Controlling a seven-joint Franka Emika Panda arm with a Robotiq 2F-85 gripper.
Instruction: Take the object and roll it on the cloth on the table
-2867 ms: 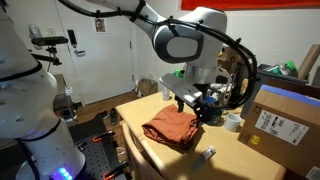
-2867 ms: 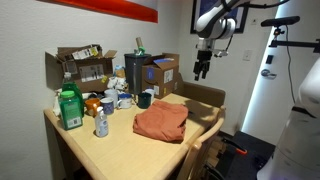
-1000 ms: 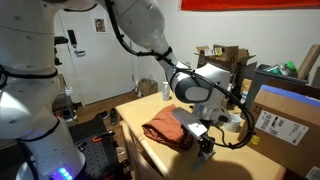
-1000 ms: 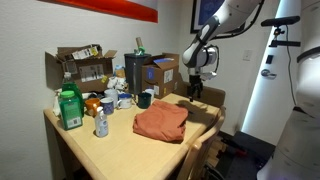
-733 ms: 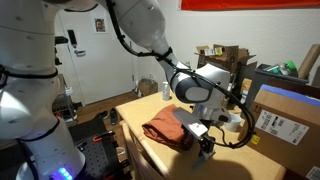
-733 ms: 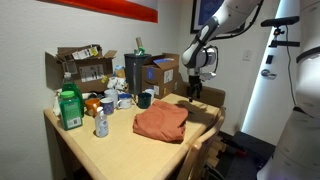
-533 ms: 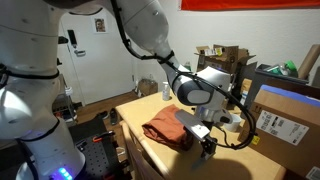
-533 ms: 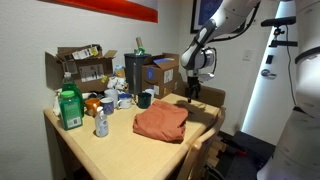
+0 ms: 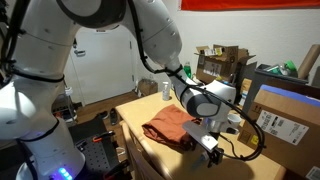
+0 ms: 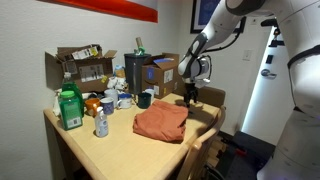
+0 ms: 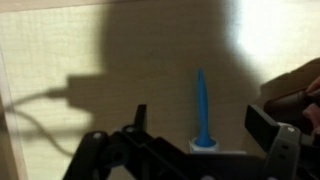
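Observation:
My gripper should next go down around the place where its blue handle meets the white roller (image 11: 204, 142), as the object is still below my open fingers.
A rust-orange cloth (image 9: 170, 127) lies crumpled on the wooden table and shows in both exterior views (image 10: 160, 122); its edge shows at the right of the wrist view (image 11: 300, 90). The object is a small white roller with a thin blue handle (image 11: 201, 110), lying on the table beside the cloth. My gripper (image 11: 203, 125) is open and low over the table, the fingers still above the object, not closed on it. In one exterior view the object shows under the gripper (image 9: 212, 145) (image 10: 190, 97).
Cardboard boxes (image 9: 280, 125) (image 10: 155, 72) stand along the table's back. A white mug (image 9: 232, 121), a green bottle (image 10: 68, 108), a small bottle (image 10: 101, 123) and a dark mug (image 10: 144, 99) stand nearby. The table edge (image 9: 150, 160) is close to the gripper.
The arm has come down from high above the table to the table top beside the cloth. Over the last second it sank slightly, so the fingers are now above the object.

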